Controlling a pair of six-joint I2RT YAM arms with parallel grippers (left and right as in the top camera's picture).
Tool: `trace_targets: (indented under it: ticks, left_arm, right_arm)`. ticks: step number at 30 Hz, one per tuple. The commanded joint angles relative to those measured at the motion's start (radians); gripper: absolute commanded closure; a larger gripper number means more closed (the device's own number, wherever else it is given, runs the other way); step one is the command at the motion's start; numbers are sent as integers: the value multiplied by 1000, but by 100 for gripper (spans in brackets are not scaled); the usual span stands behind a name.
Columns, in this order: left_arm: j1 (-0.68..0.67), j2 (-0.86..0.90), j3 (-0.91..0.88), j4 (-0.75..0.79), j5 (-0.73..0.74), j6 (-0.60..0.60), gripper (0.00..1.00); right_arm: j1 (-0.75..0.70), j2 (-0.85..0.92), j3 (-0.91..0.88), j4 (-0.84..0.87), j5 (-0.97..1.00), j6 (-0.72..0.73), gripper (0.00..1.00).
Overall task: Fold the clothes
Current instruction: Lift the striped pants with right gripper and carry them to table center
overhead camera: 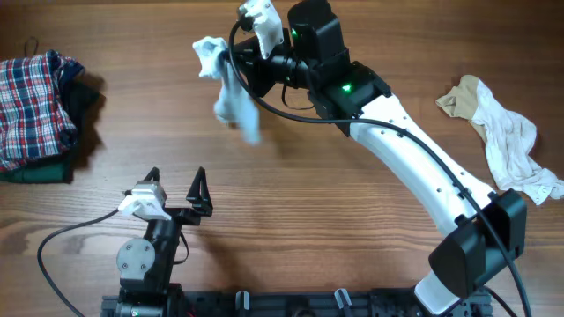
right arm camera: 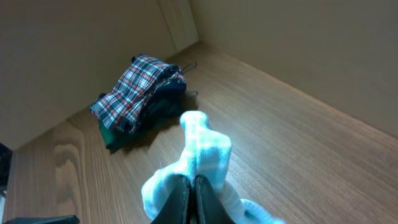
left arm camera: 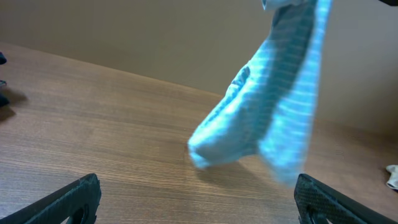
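Observation:
I should lay my right gripper's hanging pale blue-white garment down along the bare table toward the cream and white garment, then release it.
My right gripper [overhead camera: 231, 63] is shut on a pale blue-white garment [overhead camera: 231, 92] and holds it hanging above the table's far middle. In the right wrist view the shut jaws [right arm camera: 191, 186] pinch its bunched top [right arm camera: 205, 146]. The left wrist view shows the garment [left arm camera: 273, 112] dangling blurred, its low end near the wood. My left gripper [overhead camera: 176, 182] is open and empty near the front edge, with its fingertips apart [left arm camera: 198, 196].
A pile of folded clothes with a plaid shirt on top [overhead camera: 35, 101] sits at the far left; it also shows in the right wrist view [right arm camera: 140, 90]. A crumpled cream and white garment [overhead camera: 507, 136] lies at the right.

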Motion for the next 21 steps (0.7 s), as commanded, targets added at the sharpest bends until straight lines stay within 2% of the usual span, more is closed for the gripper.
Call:
trace_targets:
  ticks: [1,5,11,12,16,21]
  left_arm:
    - [6,-7,-5,-6,-10,5,0]
    - [6,-7,-5,-6,-10,5,0]
    - [6,-7,-5,-6,-10,5,0]
    - [6,-7,-5,-6,-10,5,0]
    - [6,-7,-5,-6,-10,5,0]
    - [6,-7,-5,-6,-10,5,0]
  right_arm:
    - [0,-5,-19,-38,21,11,96]
    - [-1,24,-55,-75,53,16,96]
    - [2,29,-64,17,-37,243,96]
    - [2,29,-64,17,-25,243,96]
    - [1,29,-64,-42,172,242,96]
    - [-2,31,-64,-146,514,241,96]
